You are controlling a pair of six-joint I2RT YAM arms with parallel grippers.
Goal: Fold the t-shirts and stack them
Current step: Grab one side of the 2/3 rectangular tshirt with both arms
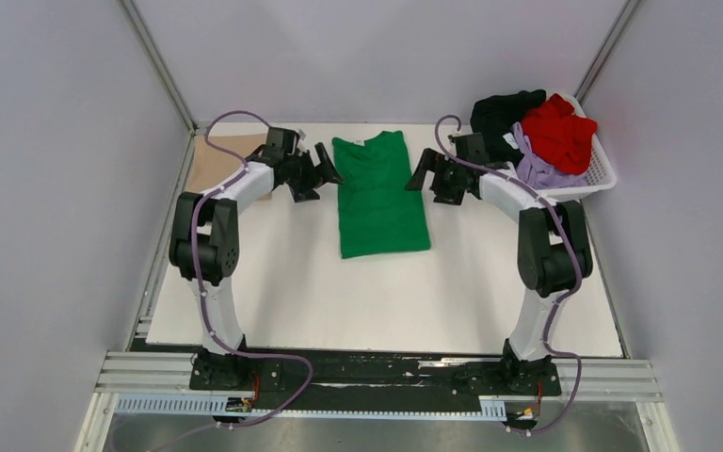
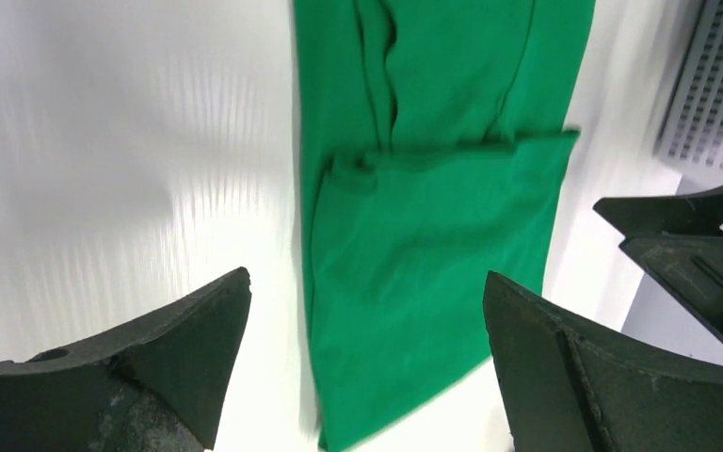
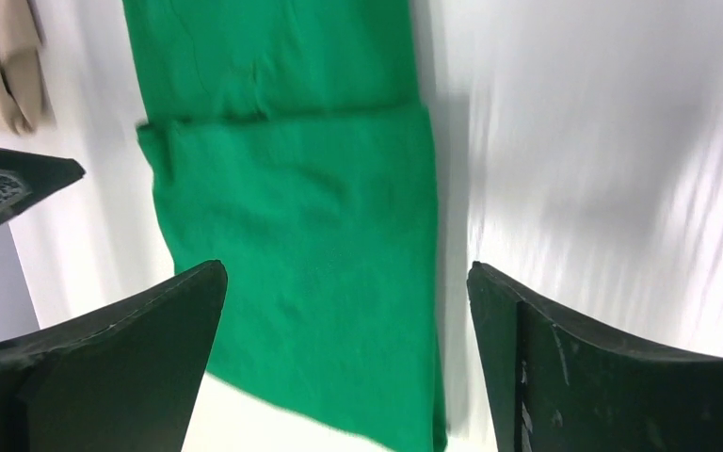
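I should next move my left gripper back and down to the green t-shirt's near corner (image 1: pixel 345 254) (image 2: pixel 328 441) on the tan t-shirt's side and close it, because the green t-shirt still lies long.
A bright green t-shirt (image 1: pixel 379 193) lies flat mid-table as a long strip, its sides folded in and the collar at the far end. My left gripper (image 1: pixel 328 174) hovers open just left of its upper part, holding nothing. My right gripper (image 1: pixel 418 175) hovers open just right of it, also holding nothing. In the left wrist view the green t-shirt (image 2: pixel 433 235) lies below the spread jaws of the left gripper (image 2: pixel 367 292). The right wrist view shows the green t-shirt (image 3: pixel 301 217) under the open right gripper (image 3: pixel 346 282). A tan t-shirt (image 1: pixel 228 158) lies folded at the far left.
A white plastic basket (image 1: pixel 595 174) stands at the far right corner with black (image 1: pixel 501 115), red (image 1: pixel 559 132) and lavender (image 1: pixel 538 166) t-shirts heaped in it. The tan t-shirt (image 3: pixel 8 66) shows in the right wrist view. Grey walls close in the white table (image 1: pixel 386 301).
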